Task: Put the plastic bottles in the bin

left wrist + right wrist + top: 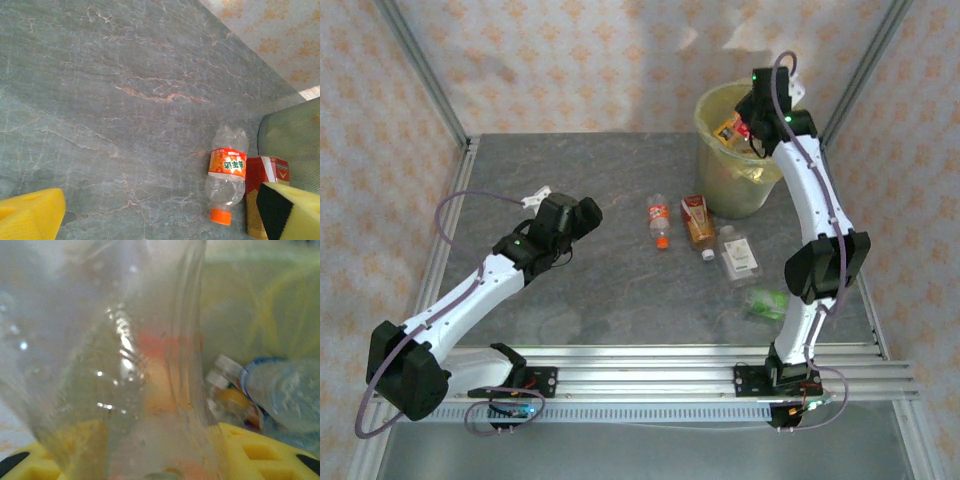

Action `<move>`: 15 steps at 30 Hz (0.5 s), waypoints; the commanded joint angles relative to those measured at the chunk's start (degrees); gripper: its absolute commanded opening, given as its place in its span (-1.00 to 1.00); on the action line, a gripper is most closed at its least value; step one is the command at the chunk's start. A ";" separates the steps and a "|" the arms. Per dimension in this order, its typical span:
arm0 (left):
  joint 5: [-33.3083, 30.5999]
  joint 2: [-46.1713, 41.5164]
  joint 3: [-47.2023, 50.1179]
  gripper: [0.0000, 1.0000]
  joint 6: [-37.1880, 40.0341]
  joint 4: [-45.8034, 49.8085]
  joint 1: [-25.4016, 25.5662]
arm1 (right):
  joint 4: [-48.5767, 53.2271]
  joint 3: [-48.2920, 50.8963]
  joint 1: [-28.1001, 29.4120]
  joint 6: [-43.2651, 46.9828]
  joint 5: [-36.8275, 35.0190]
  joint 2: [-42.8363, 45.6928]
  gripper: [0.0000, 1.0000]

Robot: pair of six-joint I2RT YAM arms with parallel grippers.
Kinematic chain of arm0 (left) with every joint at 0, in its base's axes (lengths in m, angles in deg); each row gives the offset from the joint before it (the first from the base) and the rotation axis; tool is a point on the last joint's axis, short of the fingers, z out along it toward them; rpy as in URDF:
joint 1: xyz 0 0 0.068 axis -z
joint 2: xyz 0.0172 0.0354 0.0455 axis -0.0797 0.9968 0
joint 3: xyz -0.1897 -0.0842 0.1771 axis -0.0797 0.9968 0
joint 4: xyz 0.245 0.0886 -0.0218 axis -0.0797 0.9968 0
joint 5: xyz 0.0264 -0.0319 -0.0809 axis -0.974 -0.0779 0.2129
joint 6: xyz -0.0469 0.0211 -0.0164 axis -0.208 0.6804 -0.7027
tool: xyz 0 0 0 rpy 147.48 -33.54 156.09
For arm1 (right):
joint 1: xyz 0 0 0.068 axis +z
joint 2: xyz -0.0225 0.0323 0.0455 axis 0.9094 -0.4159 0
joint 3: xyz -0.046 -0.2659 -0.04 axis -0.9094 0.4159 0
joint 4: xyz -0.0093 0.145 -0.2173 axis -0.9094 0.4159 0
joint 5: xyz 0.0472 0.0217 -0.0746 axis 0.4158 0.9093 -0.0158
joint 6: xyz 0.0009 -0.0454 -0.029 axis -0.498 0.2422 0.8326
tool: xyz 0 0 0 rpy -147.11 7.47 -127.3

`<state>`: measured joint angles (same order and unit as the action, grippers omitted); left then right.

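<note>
Next, my right gripper eases back a little over the bin's opening (752, 158) and releases the clear plastic bottle, because the bin's inside lies open beneath it.
My right gripper (750, 125) hangs over the pale yellow-green bin (712, 175), shut on a clear plastic bottle (125, 355) with an orange label (730, 128). Below it, inside the bin, lies a blue-capped bottle (280, 395). On the table lie an orange-labelled bottle (659, 220) with an orange cap (220, 216), a red and orange container (698, 220), a clear squarish bottle (738, 256) and a green bottle (767, 302). My left gripper (582, 218) stands open above bare table to the left of the orange-labelled bottle (227, 170), its yellow fingers (30, 217) wide apart.
The bin's wall (295, 145) rises just beyond the red container (265, 192). Metal frame posts and patterned walls close in the grey marbled table (610, 170). An aluminium rail (650, 375) carrying both arm bases runs along the near edge.
</note>
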<state>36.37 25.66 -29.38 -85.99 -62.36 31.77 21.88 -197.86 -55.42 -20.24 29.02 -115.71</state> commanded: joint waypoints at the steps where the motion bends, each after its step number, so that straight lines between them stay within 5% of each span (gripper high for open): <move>1: 0.60 0.53 0.00 1.00 0.71 -1.87 -0.48 | -7.37 6.65 -0.45 -5.16 -0.72 6.79 -0.46; 7: 1.51 1.02 -0.16 1.00 0.61 -2.36 -0.53 | -8.21 11.82 -0.60 -5.48 -1.76 9.35 -0.02; 15: 2.06 1.08 -0.19 1.00 0.52 -2.49 -0.48 | -2.72 5.27 -0.68 2.00 -5.49 7.97 0.61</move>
<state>38.12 26.67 -29.38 -85.99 -63.68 31.77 16.64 -188.29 -56.10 -21.64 26.85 -108.19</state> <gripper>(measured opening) 0.996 0.782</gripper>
